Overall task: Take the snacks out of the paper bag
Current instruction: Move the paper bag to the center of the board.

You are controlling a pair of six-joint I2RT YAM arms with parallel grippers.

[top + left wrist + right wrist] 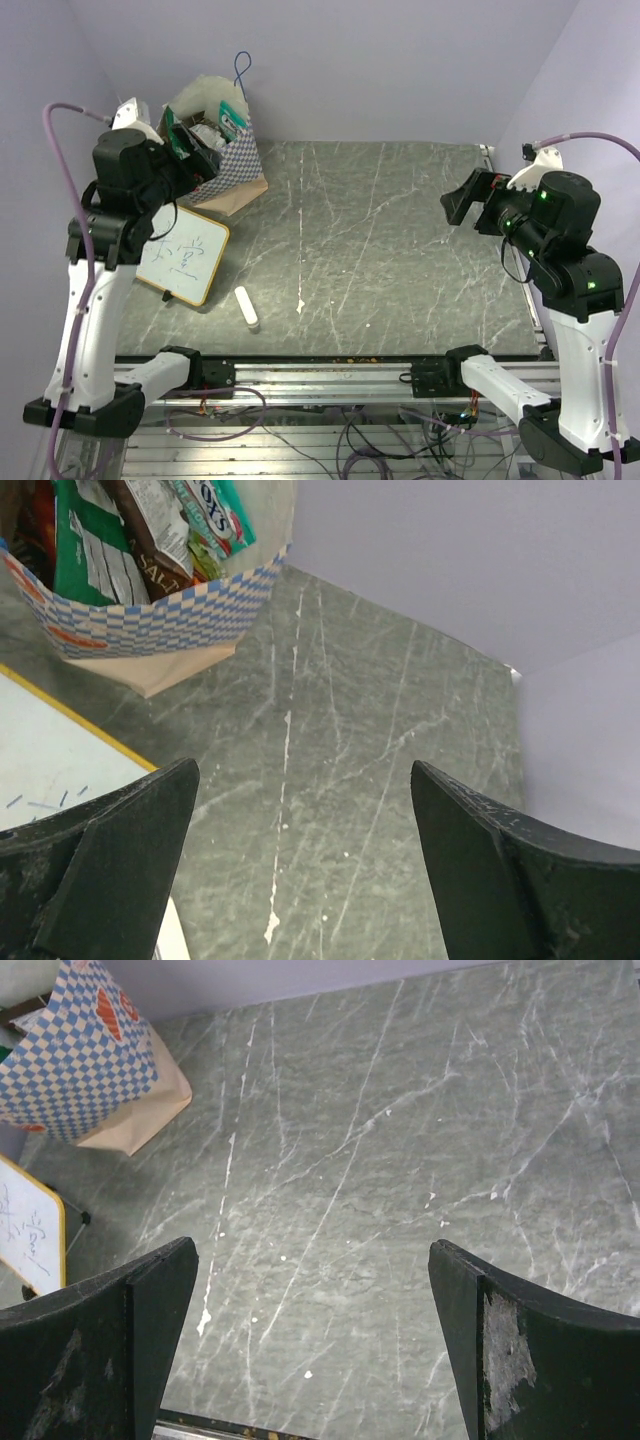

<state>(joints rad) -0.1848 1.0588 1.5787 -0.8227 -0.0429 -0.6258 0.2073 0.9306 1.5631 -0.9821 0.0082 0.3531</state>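
Note:
My left gripper moves outward over the bag (238,165), onto the lower end of the blue cord handle (241,68) next. This is because the handle's loop stands free above the bag's rim.
The paper bag (238,165) stands upright at the table's back left, cream with blue-and-white checks and a thin blue cord handle (241,68). Snacks (212,122) stick out of its open top. In the left wrist view the paper bag (150,620) holds a green packet (92,550), a brown one (150,520) and a teal one (215,510). My left gripper (198,160) hovers open above the front of the bag; its jaws (305,780) have only bare table between them. My right gripper (463,205) hangs open and empty over the right of the table, far from the bag (85,1070).
A wood-framed whiteboard (185,258) lies flat in front of the bag, with a small white cylinder (247,308) to its right. Purple walls close the back and both sides. A metal rail (330,372) runs along the near edge of the grey marbled table (380,250).

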